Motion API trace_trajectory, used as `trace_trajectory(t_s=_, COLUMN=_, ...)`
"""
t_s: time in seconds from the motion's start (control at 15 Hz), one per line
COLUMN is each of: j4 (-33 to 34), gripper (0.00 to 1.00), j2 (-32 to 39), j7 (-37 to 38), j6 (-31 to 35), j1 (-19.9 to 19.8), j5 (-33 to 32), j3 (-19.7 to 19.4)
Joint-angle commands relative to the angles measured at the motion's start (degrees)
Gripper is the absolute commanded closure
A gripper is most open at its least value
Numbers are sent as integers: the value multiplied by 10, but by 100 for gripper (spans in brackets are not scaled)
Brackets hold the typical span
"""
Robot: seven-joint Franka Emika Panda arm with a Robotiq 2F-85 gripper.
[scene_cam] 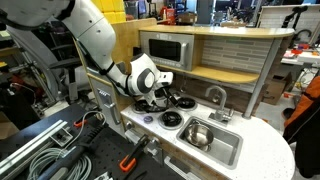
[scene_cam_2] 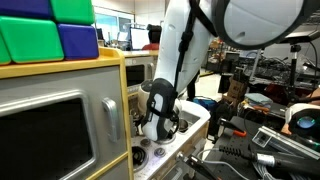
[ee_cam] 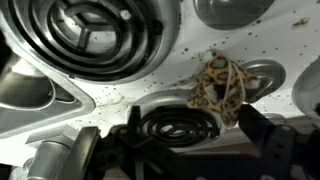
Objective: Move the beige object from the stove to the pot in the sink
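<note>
My gripper should lower toward the beige object (ee_cam: 220, 86) and close with a finger on either side, since the beige object lies just beyond its open fingertips.
In the wrist view the beige object (ee_cam: 220, 82), a tan lump, lies on the pale counter of the stove (ee_cam: 95, 35) beside a small black burner (ee_cam: 178, 125). My gripper (ee_cam: 195, 140) is open, and its dark fingers straddle that small burner, just short of the lump. In an exterior view my gripper (scene_cam: 160, 95) hangs low over the stove and hides the lump. The shiny steel pot (scene_cam: 197, 133) stands in the grey sink (scene_cam: 232, 152), to the side of the stove. In an exterior view my gripper (scene_cam_2: 160, 122) sits just above the cooktop.
A curved silver tap (scene_cam: 217, 97) rises behind the sink. A toy microwave (scene_cam: 163, 50) and shelf stand over the back of the counter. Cables and tools (scene_cam: 60, 140) lie on the bench beside the play kitchen. Coloured blocks (scene_cam_2: 50, 30) sit on top.
</note>
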Motion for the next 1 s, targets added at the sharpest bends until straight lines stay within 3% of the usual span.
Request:
trace_trajectory(t_s=0.0, j4=45, gripper=25, j2=51, j7=-7, j6=-14, j1=25, j5=34, j3=-20)
trace_trajectory(t_s=0.13, j4=49, gripper=32, j2=57, j7=-13, j6=-16, j1=28, j5=34, j3=-14)
trace_trajectory(t_s=0.67, j4=35, gripper=94, j2=29, j7=-44, j6=-15, j1=6, j5=25, j3=18)
trace_trajectory(t_s=0.73, j4=32, gripper=98, j2=19, j7=-51, j6=-30, j1=-4, j5=23, j3=27)
trace_trajectory(t_s=0.93, j4=24, gripper=98, j2=2, j7=-58, j6=-58, j1=-25, j5=18, j3=32)
